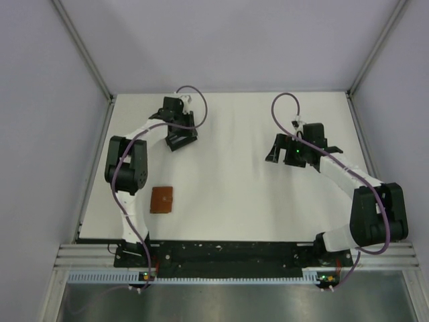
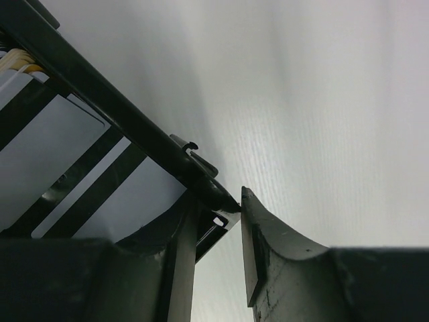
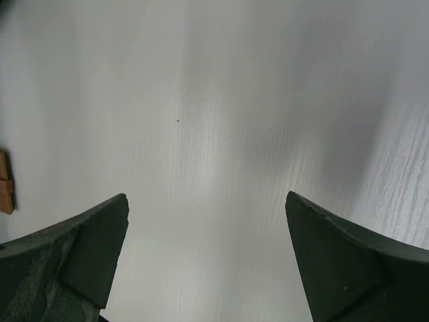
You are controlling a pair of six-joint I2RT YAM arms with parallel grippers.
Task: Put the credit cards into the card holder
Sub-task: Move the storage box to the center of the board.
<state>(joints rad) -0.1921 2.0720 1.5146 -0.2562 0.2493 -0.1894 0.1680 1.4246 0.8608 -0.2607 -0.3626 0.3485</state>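
The middle of the table is bare, so next I need to carry the box (image 1: 173, 142) there with my left gripper, to the right in the top view and nearer my right gripper, and let it go.
Pale credit cards (image 2: 47, 151) stand in the slots of a black open-frame box (image 2: 100, 84), seen close up in the left wrist view. My left gripper (image 2: 218, 225) has its jaws drawn narrow around the box's near corner. The right fingertip touches that corner, but whether the jaws clamp it does not show. From above, the left gripper (image 1: 179, 136) is on the box (image 1: 173, 142) at the back left. The brown card holder (image 1: 161, 199) lies flat and closed near the front left, and its edge shows in the right wrist view (image 3: 5, 181). My right gripper (image 3: 208, 211) hangs wide open over bare table at the right (image 1: 279, 151).
The white table (image 1: 234, 194) is fenced by grey side walls with metal posts (image 1: 84, 50). The arm bases sit on a black rail (image 1: 228, 253) along the near edge.
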